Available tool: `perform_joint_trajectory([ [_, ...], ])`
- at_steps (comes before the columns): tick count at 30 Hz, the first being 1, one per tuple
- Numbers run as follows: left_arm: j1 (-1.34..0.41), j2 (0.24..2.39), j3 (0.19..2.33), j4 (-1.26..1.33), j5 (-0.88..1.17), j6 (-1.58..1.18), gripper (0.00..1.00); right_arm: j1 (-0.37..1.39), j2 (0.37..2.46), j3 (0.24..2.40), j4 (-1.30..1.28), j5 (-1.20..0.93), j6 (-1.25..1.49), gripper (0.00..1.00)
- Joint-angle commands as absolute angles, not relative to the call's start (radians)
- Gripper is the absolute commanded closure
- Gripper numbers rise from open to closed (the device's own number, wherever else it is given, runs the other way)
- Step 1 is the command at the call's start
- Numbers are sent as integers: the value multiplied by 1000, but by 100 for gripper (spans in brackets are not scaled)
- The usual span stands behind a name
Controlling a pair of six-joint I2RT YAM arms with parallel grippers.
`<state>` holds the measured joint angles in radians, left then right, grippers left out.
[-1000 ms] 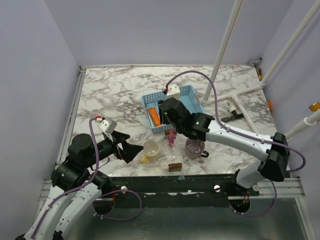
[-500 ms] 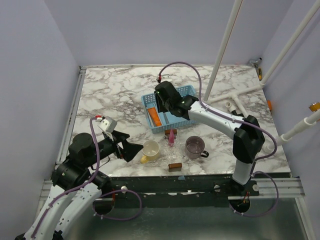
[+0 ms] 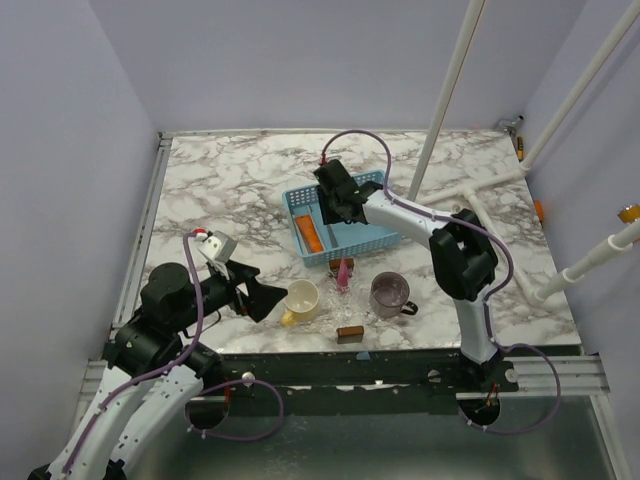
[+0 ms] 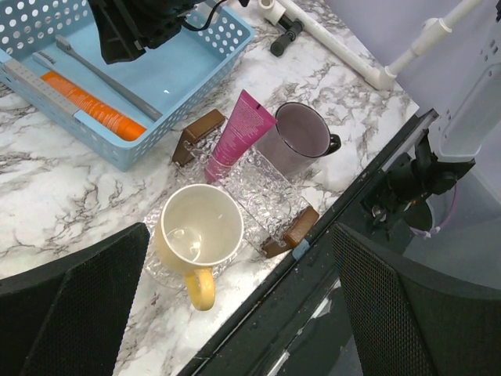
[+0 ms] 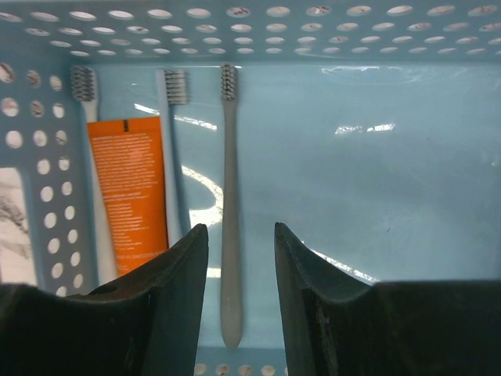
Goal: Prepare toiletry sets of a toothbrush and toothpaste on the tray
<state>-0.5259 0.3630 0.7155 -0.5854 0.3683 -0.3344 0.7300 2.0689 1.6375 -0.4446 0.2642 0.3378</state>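
Note:
The robot's right gripper will next move down onto the grey toothbrush's mid-handle [image 5: 230,229], which lies below it, because the open fingers already line up on either side.
The light blue tray [image 3: 375,215] sits mid-table. In it lie an orange toothpaste [image 5: 127,196] and, to its right, a grey toothbrush [image 5: 228,204], bristles at the far wall. Two paler toothbrushes [image 5: 174,149] flank the orange tube. My right gripper [image 5: 239,229] hovers over the grey toothbrush, open and touching nothing; from above the right gripper [image 3: 335,205] is over the tray's left half. A pink toothpaste [image 4: 239,133] stands upright on the clear plastic in front of the tray. My left gripper [image 4: 239,258] is wide open and empty, above the yellow mug [image 4: 196,227].
A purple-grey mug [image 3: 390,293] stands right of the pink tube. Brown blocks [image 4: 291,231] and crinkled clear plastic [image 4: 266,188] lie near the table's front edge. White pipes [image 3: 470,190] cross the back right.
My right gripper has come down lower over the tray's left half, with the arm folding in. The left arm has barely shifted.

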Motion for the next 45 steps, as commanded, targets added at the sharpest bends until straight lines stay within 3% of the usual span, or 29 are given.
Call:
perform_joint_trajectory([
  [1,-529,380,710,-589,344,-319,1,722,2122,1674,-479,222,317,57],
  [28,-529,377,712,-592,337,-318,1,723,2230,1678,-525,196,288,58],
  [35,-529,375,712,-592,337,-316,1,722,2244,1680,-543,225,276,73],
  [40,-529,375,712,-592,339,-316,1,722,2247,1670,-543,233,289,99],
  [45,-529,375,712,-592,337,-316,1,722,2211,1642,-502,227,303,99],
])
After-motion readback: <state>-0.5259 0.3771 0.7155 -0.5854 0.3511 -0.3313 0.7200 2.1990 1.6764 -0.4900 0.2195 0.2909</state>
